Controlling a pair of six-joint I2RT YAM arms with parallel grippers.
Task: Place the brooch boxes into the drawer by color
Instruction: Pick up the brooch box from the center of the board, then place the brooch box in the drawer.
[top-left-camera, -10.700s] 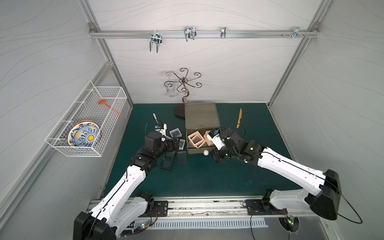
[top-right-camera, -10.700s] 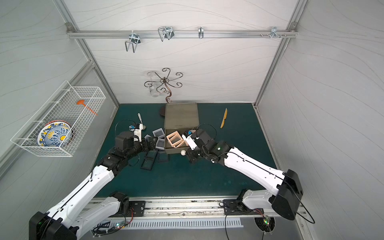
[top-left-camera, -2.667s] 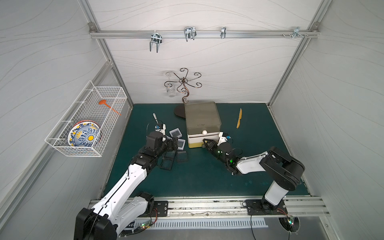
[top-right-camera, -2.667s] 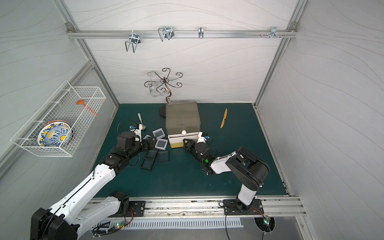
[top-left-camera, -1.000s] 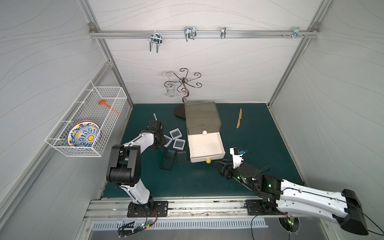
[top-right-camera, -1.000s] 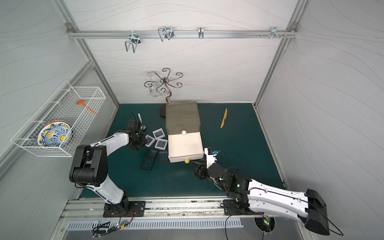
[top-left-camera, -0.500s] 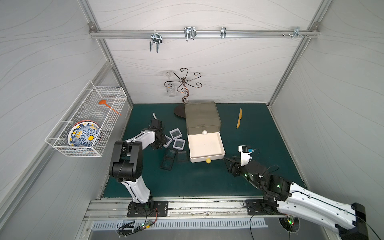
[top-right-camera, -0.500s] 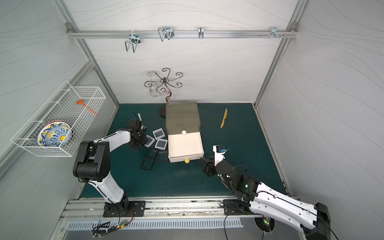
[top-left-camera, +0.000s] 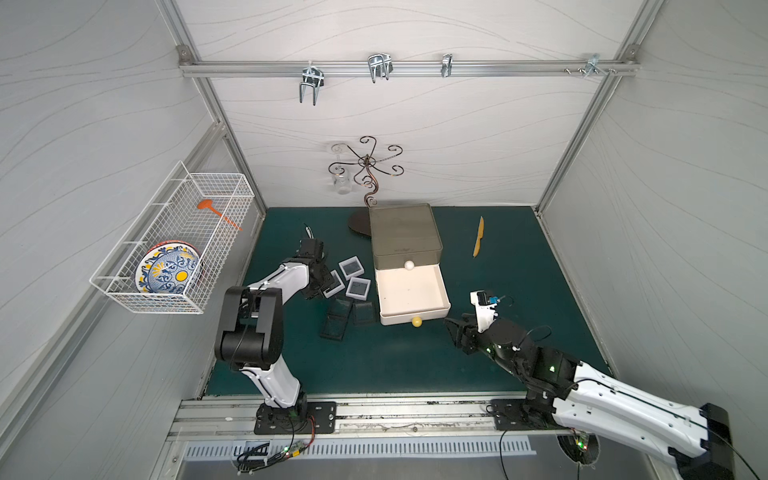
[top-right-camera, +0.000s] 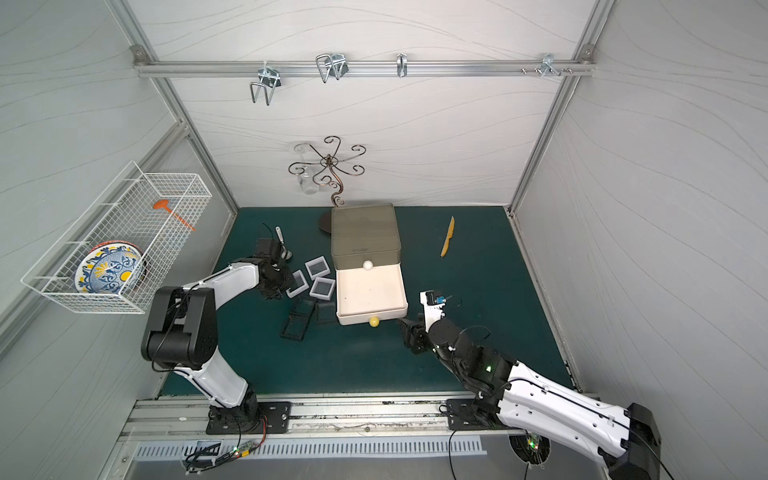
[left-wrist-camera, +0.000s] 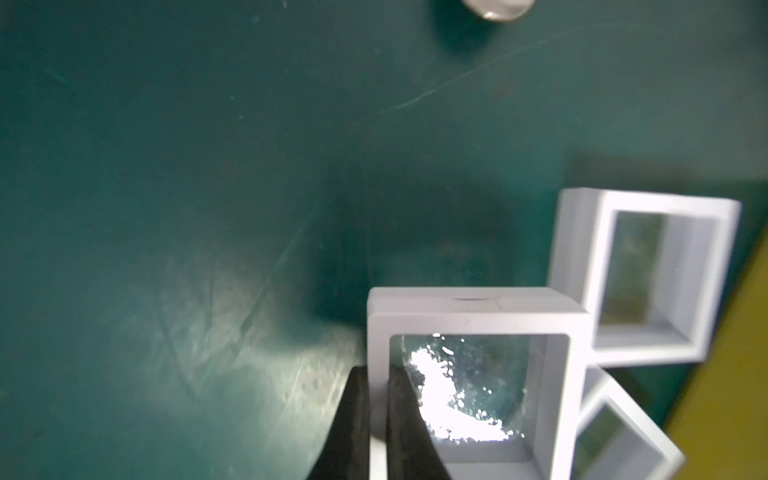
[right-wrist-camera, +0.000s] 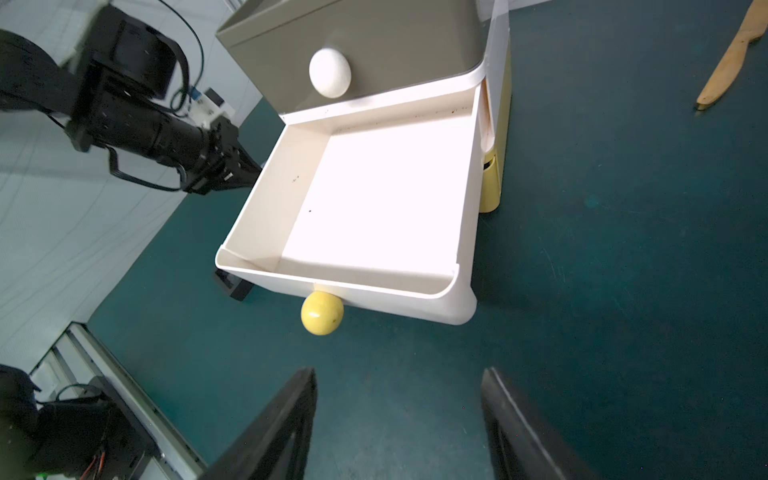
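Observation:
I should lift my left gripper over the other white brooch boxes, then lower into the open drawer's side nearest them and release, as both are white.
The drawer chest (top-left-camera: 405, 232) stands mid-table with its white middle tier (top-left-camera: 411, 291) pulled out and empty, also in the right wrist view (right-wrist-camera: 374, 199). Left of it lie three white brooch boxes and three black ones (top-left-camera: 340, 308). My left gripper (left-wrist-camera: 377, 399) is shut on the rim of the leftmost white brooch box (left-wrist-camera: 478, 316), seen in both top views (top-left-camera: 333, 284) (top-right-camera: 297, 284). Two more white boxes (left-wrist-camera: 648, 270) sit beside it. My right gripper (right-wrist-camera: 399, 399) hovers open and empty over the mat, in front and to the right of the open tier (top-left-camera: 457, 328).
A wooden knife (top-left-camera: 478, 237) lies at the back right. A metal scroll stand (top-left-camera: 365, 166) rises behind the chest. A wire basket (top-left-camera: 178, 249) holding a plate hangs on the left wall. A spoon (top-right-camera: 282, 245) lies near the left arm.
My left gripper has closed on the white box's rim. My right arm has drawn back from the open white tier toward the front right, still open.

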